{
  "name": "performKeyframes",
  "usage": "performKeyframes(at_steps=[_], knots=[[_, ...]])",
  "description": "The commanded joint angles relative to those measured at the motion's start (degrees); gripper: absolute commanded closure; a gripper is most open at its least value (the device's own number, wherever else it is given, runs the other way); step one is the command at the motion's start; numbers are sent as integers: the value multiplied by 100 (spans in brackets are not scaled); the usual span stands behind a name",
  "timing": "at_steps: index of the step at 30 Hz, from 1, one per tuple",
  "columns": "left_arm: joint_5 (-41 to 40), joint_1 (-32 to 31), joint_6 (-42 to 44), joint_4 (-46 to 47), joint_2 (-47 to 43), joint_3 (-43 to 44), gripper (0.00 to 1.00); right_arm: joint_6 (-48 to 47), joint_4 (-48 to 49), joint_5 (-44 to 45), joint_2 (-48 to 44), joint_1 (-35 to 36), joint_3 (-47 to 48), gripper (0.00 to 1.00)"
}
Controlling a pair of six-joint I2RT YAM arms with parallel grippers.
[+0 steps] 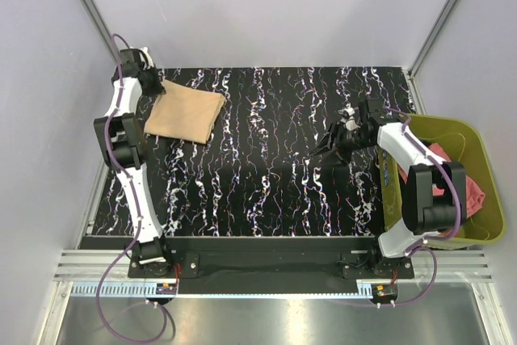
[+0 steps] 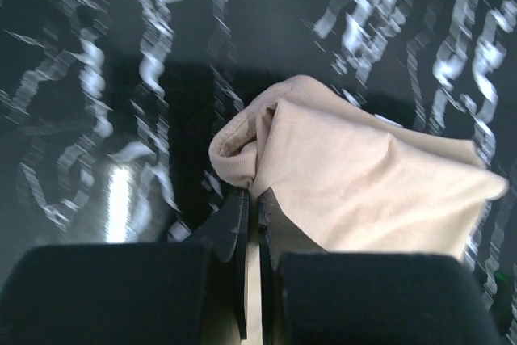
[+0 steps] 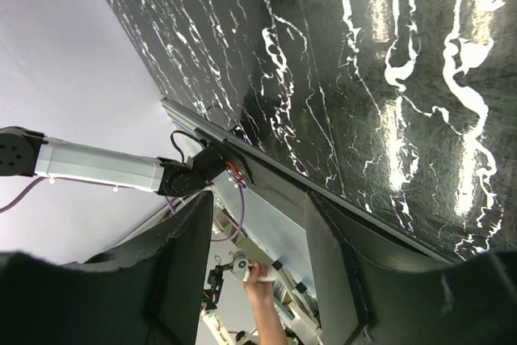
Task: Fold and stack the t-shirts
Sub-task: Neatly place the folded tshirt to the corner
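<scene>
My left gripper moves outward and to its left in the top view to the table's far corner next and releases, since the tan-beige t-shirt is crooked.
A tan-beige t-shirt lies folded at the back left of the black marbled table. My left gripper is at its far left corner. In the left wrist view the jaws are shut, pinching the rolled edge of the tan t-shirt. A salmon-red t-shirt lies crumpled inside the olive-green bin at the right. My right gripper hovers over the right middle of the table, left of the bin. In its wrist view it is open with nothing between the fingers.
The bin stands off the table's right edge, beside the right arm's base. Grey walls close in the back and both sides. A metal rail runs along the near edge. A person's hand shows beyond the table in the right wrist view.
</scene>
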Motion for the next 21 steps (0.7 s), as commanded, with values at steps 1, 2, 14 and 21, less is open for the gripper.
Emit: performKeyframes(at_steps=[1,2,14,21], knots=[[-794,159,183,37,354,745,100,-53,-166,176,246,46,381,44],[-830,229,148,19,511,903,100,-44,-174,177,308,46,425,44],[-1313,388,-89,1433,890,1344,100,141,-262,168,1477,63,1479,45],[-1472,388,-1,2180,1066,1441,100,18,-596,291,1863,72,2024,46]])
